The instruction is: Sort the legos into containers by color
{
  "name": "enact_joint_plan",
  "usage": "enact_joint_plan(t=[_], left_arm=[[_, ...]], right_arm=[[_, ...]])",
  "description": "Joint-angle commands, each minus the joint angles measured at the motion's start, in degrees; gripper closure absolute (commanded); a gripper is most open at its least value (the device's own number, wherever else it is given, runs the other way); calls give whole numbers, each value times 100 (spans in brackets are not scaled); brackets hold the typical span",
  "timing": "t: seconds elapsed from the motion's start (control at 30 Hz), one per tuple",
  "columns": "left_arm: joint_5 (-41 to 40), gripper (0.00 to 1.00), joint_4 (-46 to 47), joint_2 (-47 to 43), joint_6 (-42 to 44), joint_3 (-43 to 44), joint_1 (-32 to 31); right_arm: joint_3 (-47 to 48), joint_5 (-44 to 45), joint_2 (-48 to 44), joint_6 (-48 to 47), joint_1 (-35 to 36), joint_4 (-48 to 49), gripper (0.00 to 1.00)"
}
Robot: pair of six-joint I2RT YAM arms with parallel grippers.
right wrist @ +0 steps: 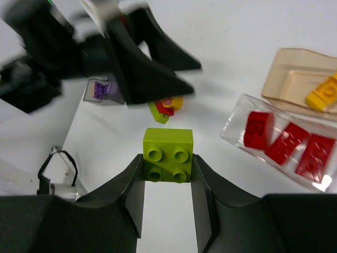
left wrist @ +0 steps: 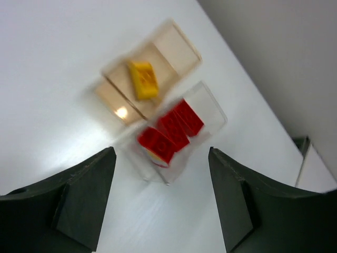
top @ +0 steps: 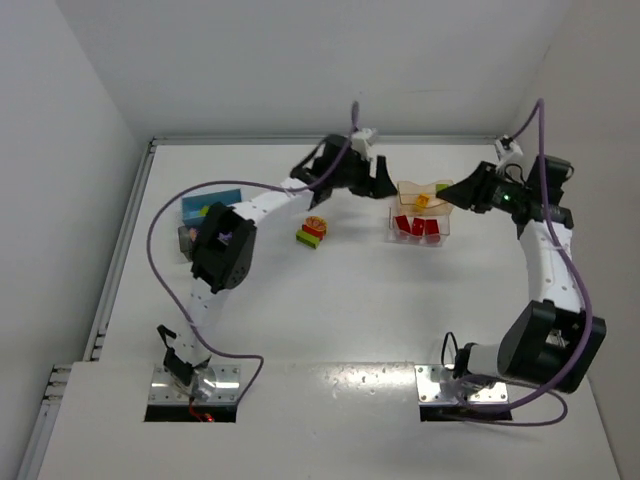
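My right gripper swings to the left in the top view next, then lowers over the blue container, where lime green already shows.
My right gripper (right wrist: 168,174) is shut on a lime green lego (right wrist: 168,155), held above the table near the tubs; in the top view this gripper (top: 452,192) sits right of them. My left gripper (left wrist: 162,200) is open and holds nothing, hovering over a clear container (left wrist: 216,113) with three red legos (left wrist: 171,129). Beside it, an amber-tinted tub (left wrist: 174,50) holds a yellow lego (left wrist: 144,80). In the top view the left gripper (top: 380,185) is just left of the clear container (top: 444,225). A small stack of lime, red and yellow legos (top: 312,232) stands on the table.
A blue and dark container (top: 205,210) sits at the far left, partly hidden by the left arm's elbow (top: 222,250). A purple lego (right wrist: 102,89) shows near it in the right wrist view. Walls close off the table at back and left.
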Motion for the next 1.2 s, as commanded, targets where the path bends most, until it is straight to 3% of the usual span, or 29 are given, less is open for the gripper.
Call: enact_joint_plan(t=[0.0,0.13,0.3,0.4,0.43,0.5,0.77,0.9,1.17], left_arm=[[-526,23,103,-1445,143,130,950],[-1950,15,-1067,-2386,1269,-159,1628],[-3199,13,-2322,-3282,1351,-643,2663],[-2710,13,-2344,-4036,1279,-1186,3262],[-2482,10,-2343,-4222,1349,-1571,3604],[-2480,7,-2439,-4504,1472,-1864,3878],[-2234,4,-2940,-4901,1525,-2585,4863],[-1962,4,-2994,-4901,1525,-2805,4995],[-1697,4,-2994,-4901,1420,-2981,5048]], right_arm=[[631,225,560,20,632,721,97],[1919,716,1745,-173,2000,730,97],[3978,990,3696,-332,3295,413,97],[5541,1130,5058,-174,3937,283,97],[6442,1131,5784,-78,4182,221,97],[7499,1183,6395,133,4395,141,97],[7594,1771,7083,266,5326,941,96],[7453,2150,7258,695,5511,1826,96],[7761,2379,7785,960,5828,2548,93]])
